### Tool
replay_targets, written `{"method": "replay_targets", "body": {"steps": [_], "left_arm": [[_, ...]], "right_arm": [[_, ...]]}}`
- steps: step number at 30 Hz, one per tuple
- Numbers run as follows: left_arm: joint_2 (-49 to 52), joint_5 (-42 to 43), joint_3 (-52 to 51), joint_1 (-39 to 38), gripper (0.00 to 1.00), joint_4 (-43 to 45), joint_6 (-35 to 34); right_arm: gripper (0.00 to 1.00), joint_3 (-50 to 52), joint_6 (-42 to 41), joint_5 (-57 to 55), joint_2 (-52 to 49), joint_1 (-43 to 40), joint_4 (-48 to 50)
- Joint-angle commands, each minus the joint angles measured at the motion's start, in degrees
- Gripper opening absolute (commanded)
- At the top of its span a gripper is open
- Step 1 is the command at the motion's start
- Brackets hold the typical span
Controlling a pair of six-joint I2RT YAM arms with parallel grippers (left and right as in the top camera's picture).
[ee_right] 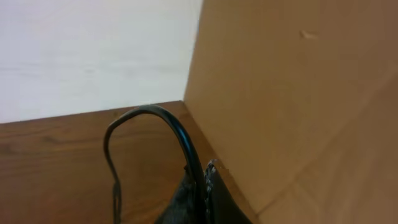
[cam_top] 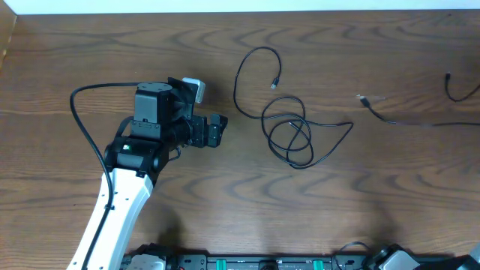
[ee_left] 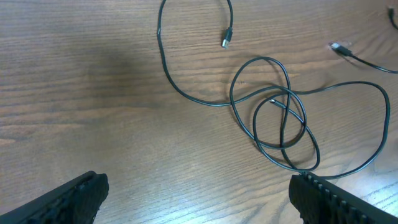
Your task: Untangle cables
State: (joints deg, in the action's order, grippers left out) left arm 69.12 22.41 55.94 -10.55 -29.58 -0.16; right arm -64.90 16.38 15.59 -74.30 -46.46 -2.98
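I will next lower my right gripper and release the thin black cable onto the bare wood [ee_right: 150,158] tabletop below it, beside the tan board.
A thin black cable [cam_top: 289,129] lies on the table right of centre in a bundle of overlapping loops, its plug end [cam_top: 274,85] free at the back. It also shows in the left wrist view [ee_left: 280,118]. A second thin dark cable [cam_top: 397,120] with a small plug [cam_top: 362,97] runs off to the right edge. No white cable shows. My left gripper [cam_top: 216,131] is open and empty, left of the loops; in its wrist view the jaws [ee_left: 198,199] stand wide apart over bare wood. My right gripper [ee_right: 200,186] is shut on a thin black cable [ee_right: 168,121] and is outside the overhead view.
The wooden table [cam_top: 187,45] meets a white wall at the back. In the right wrist view a tan board [ee_right: 298,93] stands beside the table corner. A thicker black arm cable [cam_top: 82,112] curves left of the left arm. Another dark cable bend [cam_top: 457,90] lies far right.
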Motion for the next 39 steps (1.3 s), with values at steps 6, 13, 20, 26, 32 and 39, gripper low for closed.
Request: {"method": "replay_targets", "body": {"steps": [6,13,20,26,32,39], "left_arm": [[0.22,0.7,-0.22,0.2,0.97,0.02,0.35],[0.22,0.72,-0.22,0.2,0.97,0.02,0.35],[0.22,0.7,-0.22,0.2,0.97,0.02,0.35],[0.22,0.72,-0.22,0.2,0.97,0.04,0.35],[0.22,0.72,-0.22,0.2,0.97,0.02,0.35],[0.22,0.7,-0.22,0.2,0.97,0.02,0.35]], "right_arm": [[0.01,-0.61,-0.96,-0.24,-2.6,-4.68,0.42],[0.01,-0.61,-0.92,-0.31,-7.28,-7.43,2.1],[0.01,-0.61,-0.46,-2.51,-9.29,-12.55,5.44],[0.01,-0.61,-0.07,-2.58,-9.29,-18.56,8.76],[0.01,-0.61,-0.07,-1.25,-9.29,-19.71,9.22],[0.01,-0.61,-0.07,3.72,-9.53,-17.88,9.64]]}}
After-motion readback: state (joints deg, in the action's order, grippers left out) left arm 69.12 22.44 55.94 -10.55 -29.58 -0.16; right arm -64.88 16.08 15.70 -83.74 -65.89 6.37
